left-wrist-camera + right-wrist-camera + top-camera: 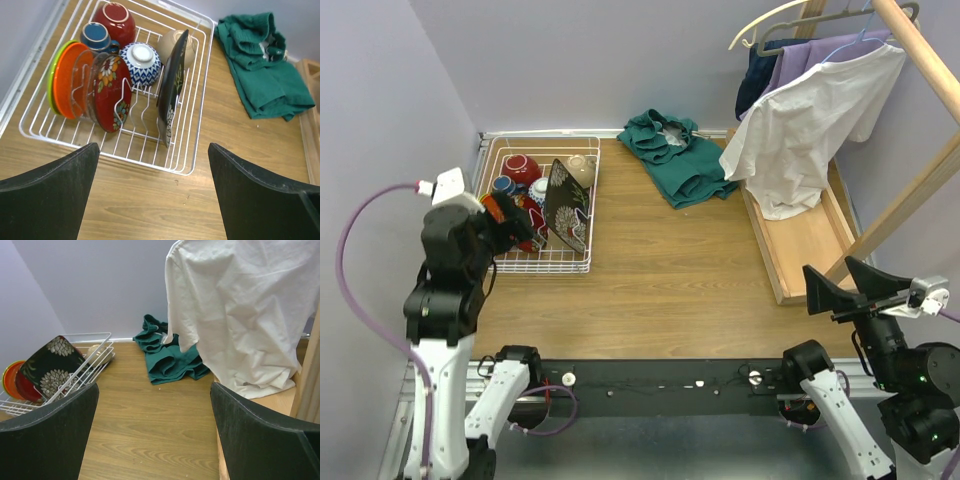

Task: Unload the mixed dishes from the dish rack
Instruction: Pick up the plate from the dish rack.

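I will next reach out and down with my left gripper to pinch the black plate's upper rim (550, 190) (165, 89). The rim stands outward of and below my gripper, and both the plate's sides are clear.
The white wire dish rack (542, 268) (150, 150) stands at the table's back left. In it a black square floral plate (172, 85) (567, 205) (50, 367) stands on edge, beside a red floral plate (112, 95), an orange plate (65, 80) and a lime-green plate (51, 75). Behind them sit a blue-white bowl (141, 62), a beige bowl (170, 45), a dark-blue mug (96, 36) and a red cup (116, 20). My left gripper (520, 228) (152, 145) hovers open over the rack's near left side, holding nothing. My right gripper (850, 285) (154, 385) is open and raised at the near right.
A crumpled green cloth (675, 155) (170, 357) lies at the back centre. A white shirt (800, 130) (240, 315) hangs from a wooden frame (920, 60) over a long wooden tray (805, 240) on the right. Walls close in the left and back.
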